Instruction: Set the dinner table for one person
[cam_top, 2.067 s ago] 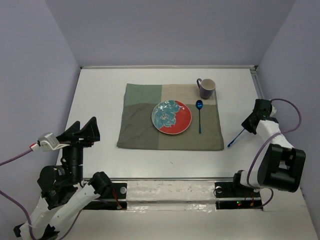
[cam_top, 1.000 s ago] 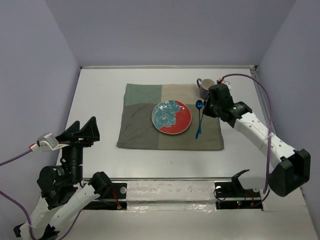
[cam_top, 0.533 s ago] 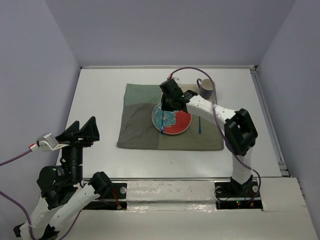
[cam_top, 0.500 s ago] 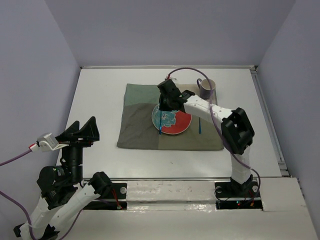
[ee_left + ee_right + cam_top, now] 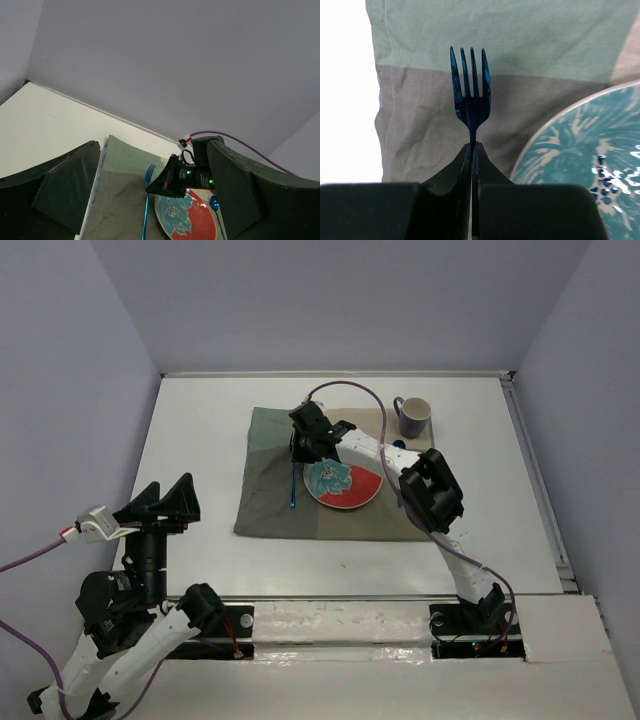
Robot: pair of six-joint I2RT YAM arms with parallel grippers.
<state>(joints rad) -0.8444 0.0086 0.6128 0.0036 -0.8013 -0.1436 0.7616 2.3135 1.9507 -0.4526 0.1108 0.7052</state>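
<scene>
The blue fork is hanging close beside the plate's rim, so the right gripper should move away from the plate and down, then open on the placemat (image 5: 447, 141).
My right gripper (image 5: 304, 447) is shut on a blue fork (image 5: 292, 485) and holds it low over the olive-green placemat (image 5: 268, 502), just left of the plate (image 5: 345, 478). In the right wrist view the jaws pinch the fork's neck (image 5: 471, 107), tines pointing away, with the plate's rim (image 5: 570, 150) at the right. The fork (image 5: 145, 212) also shows in the left wrist view beside the plate (image 5: 192, 220). A grey mug (image 5: 413, 417) stands at the mat's far right corner. My left gripper (image 5: 165, 502) is open and empty, raised over the white dinner table (image 5: 195, 435) at the near left.
A blue spoon (image 5: 214, 202) lies right of the plate, mostly hidden under my right arm in the top view. The right arm stretches across the mat and plate. Lavender walls (image 5: 60, 390) border the table on three sides.
My right gripper carried the fork from the table's right side, past the mug and over the plate, to the placemat left of the plate. The left arm has not moved.
</scene>
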